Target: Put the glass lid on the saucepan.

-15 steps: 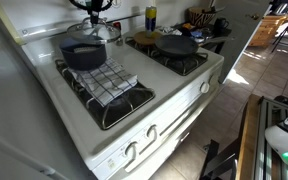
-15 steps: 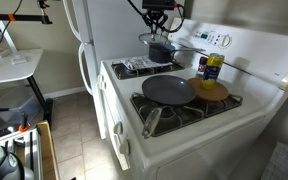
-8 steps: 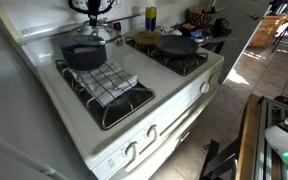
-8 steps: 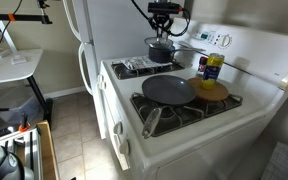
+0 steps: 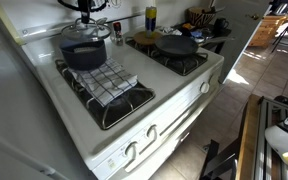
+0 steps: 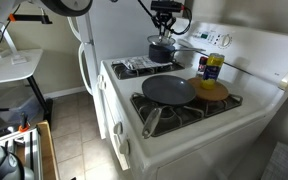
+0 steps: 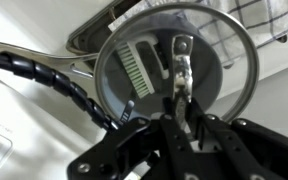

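Observation:
The glass lid (image 7: 219,75) still hovers with cloth showing through its edge, so my gripper needs to lower it onto the saucepan's open top (image 7: 159,82) and let go of the small knob.
The glass lid (image 7: 219,75) fills the middle of the wrist view, and a brush inside the pot shows through it. It is held a little off-centre over the dark saucepan (image 5: 84,56), at the rim or just above it. It does not rest there yet but hangs from my gripper just above the rim. The saucepan's long metal handle (image 7: 14,47) points left in the wrist view. My gripper (image 7: 178,118) comes down from above, with its fingers close together on the lid's centre knob. In both exterior views the gripper (image 6: 165,28) stands over the saucepan (image 6: 162,52) on the back burner.
A grey-and-white checkered cloth (image 5: 109,80) lies over the grate, partly under the saucepan. A wide shallow frying pan (image 6: 168,90) sits on another burner. A round wooden board (image 6: 212,91) and a blue-and-yellow container (image 6: 212,66) stand behind it. The stove's control panel (image 6: 216,40) is at the back.
My gripper has carried the lid sideways over the saucepan, so it is now above the pot but not yet centred. The pans and the cloth have not moved.

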You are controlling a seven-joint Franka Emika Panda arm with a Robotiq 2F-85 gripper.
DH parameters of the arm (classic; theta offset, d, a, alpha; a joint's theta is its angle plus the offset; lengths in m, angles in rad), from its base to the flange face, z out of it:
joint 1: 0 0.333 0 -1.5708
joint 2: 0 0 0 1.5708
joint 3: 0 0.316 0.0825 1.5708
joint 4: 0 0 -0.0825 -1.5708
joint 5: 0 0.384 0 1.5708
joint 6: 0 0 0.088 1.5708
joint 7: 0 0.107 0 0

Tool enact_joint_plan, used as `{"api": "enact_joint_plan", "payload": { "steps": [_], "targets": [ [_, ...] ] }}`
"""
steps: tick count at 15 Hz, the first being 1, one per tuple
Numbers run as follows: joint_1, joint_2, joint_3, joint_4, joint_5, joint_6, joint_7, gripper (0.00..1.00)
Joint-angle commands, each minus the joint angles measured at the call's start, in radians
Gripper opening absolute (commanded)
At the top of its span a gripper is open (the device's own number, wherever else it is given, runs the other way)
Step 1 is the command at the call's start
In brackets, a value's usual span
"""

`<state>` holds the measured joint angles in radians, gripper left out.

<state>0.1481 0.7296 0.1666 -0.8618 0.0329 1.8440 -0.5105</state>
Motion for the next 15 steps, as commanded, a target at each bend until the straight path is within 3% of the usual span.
{"api": "enact_joint_plan", "payload": {
  "steps": [1,15],
  "targets": [
    [0.031,0.113,-0.009,0.178,-0.021,-0.052,0.051,0.03],
    [0.061,0.215,-0.039,0.302,-0.03,-0.094,0.085,0.03]
  ]
}}
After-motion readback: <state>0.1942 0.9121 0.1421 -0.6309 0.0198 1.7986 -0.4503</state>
